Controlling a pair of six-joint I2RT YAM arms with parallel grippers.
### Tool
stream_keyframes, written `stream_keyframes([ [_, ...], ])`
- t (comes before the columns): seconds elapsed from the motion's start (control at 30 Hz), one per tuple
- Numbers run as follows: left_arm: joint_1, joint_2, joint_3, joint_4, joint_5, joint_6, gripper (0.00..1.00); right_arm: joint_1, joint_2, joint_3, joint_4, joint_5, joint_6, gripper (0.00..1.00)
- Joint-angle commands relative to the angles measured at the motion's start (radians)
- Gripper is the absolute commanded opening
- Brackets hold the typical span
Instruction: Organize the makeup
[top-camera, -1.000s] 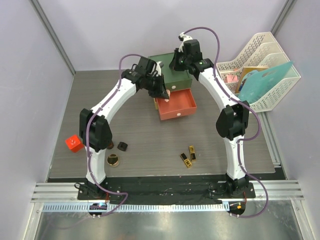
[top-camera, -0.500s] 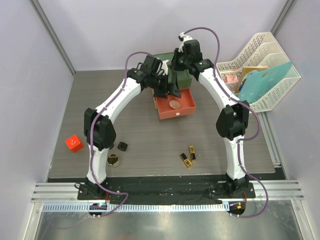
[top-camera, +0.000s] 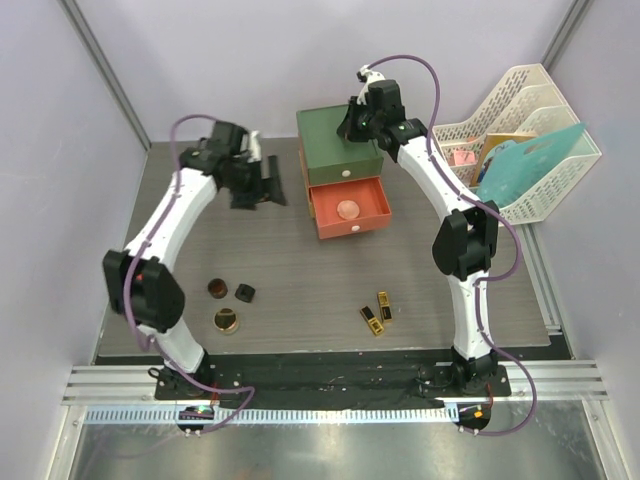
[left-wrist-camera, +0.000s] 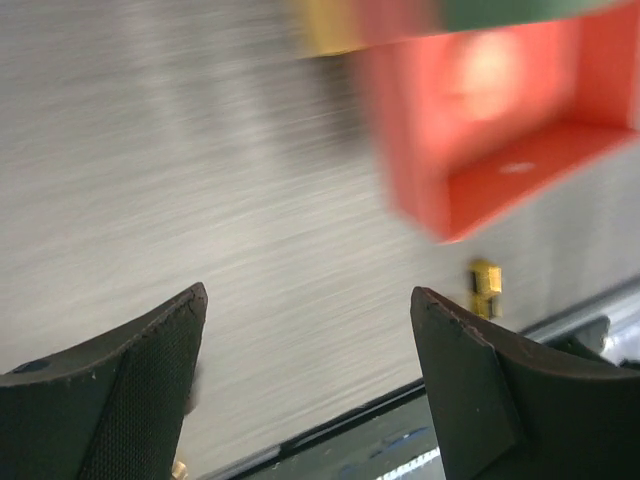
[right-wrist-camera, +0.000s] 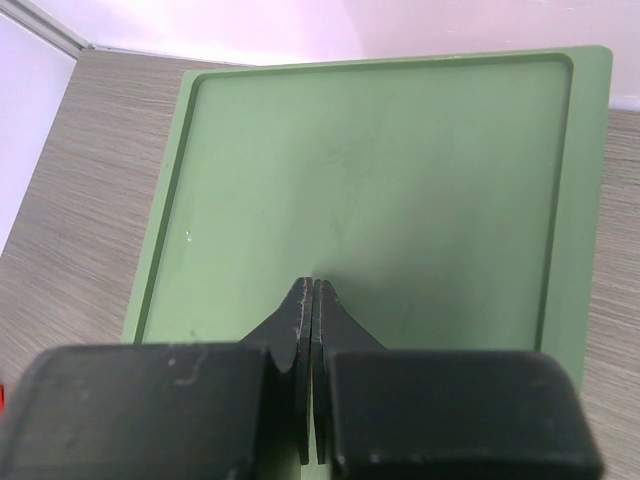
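The small brown jar (top-camera: 217, 289) still stands loose on the tabletop, so my left gripper needs to go back, away from the open drawer (top-camera: 375, 222), and lower around it.
The round peach compact (top-camera: 347, 210) lies in the open orange drawer (top-camera: 375, 222) of the green box (top-camera: 335, 140). My left gripper (top-camera: 268, 188) hangs open and empty above the table, left of the drawer. Its wrist view is blurred: open gripper (left-wrist-camera: 308, 293), the drawer (left-wrist-camera: 520, 170), a pale blur of the compact (left-wrist-camera: 487, 72), a gold lipstick (left-wrist-camera: 486, 288). My right gripper (top-camera: 350, 128) is shut with nothing in it, tips resting on the box top (right-wrist-camera: 380, 170), as the gripper (right-wrist-camera: 313, 285) shows. Near the front lie a brown jar (top-camera: 217, 289), a black jar (top-camera: 245, 292), a gold jar (top-camera: 228, 321) and two gold-black lipsticks (top-camera: 372, 319).
A cream mesh organizer (top-camera: 540, 185) with a teal folder (top-camera: 530, 160) stands at the back right, beside the right arm. Purple walls close in the table on the left, back and right. The left arm's elbow (top-camera: 150, 290) hangs over the table's left front.
My left gripper opened and left the compact in the orange drawer, then swung left, away from the box. The right arm has not moved.
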Motion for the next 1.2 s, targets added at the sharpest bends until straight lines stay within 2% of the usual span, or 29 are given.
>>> stream_keyframes([
  [0.0, 0.166, -0.118, -0.193, -0.057, -0.071, 0.044, 0.83, 0.0, 0.015, -0.038, -0.118, -0.022, 0.005, 0.01],
  [0.07, 0.225, -0.149, -0.267, -0.095, -0.109, 0.051, 0.85, 0.0, 0.017, -0.041, -0.118, -0.028, 0.006, 0.01],
  [0.1, 0.237, -0.155, -0.285, -0.118, -0.171, 0.044, 0.86, 0.0, 0.017, -0.041, -0.12, -0.028, 0.006, 0.01],
  [0.27, 0.276, -0.181, -0.435, -0.196, -0.301, -0.019, 0.91, 0.0, 0.018, -0.046, -0.121, -0.036, 0.002, 0.01],
  [0.4, 0.299, -0.198, -0.596, -0.183, -0.287, -0.073, 0.92, 0.0, 0.02, -0.048, -0.123, -0.037, -0.007, 0.01],
  [0.6, 0.363, -0.186, -0.71, -0.115, -0.241, -0.094, 0.92, 0.0, 0.012, -0.067, -0.128, -0.041, -0.014, 0.01],
  [1.1, 0.365, 0.062, -0.587, -0.051, -0.174, -0.036, 0.75, 0.001, 0.02, -0.066, -0.128, -0.048, -0.009, 0.01],
  [1.17, 0.365, 0.078, -0.584, -0.046, -0.169, -0.03, 0.7, 0.0, 0.025, -0.063, -0.129, -0.05, -0.007, 0.01],
])
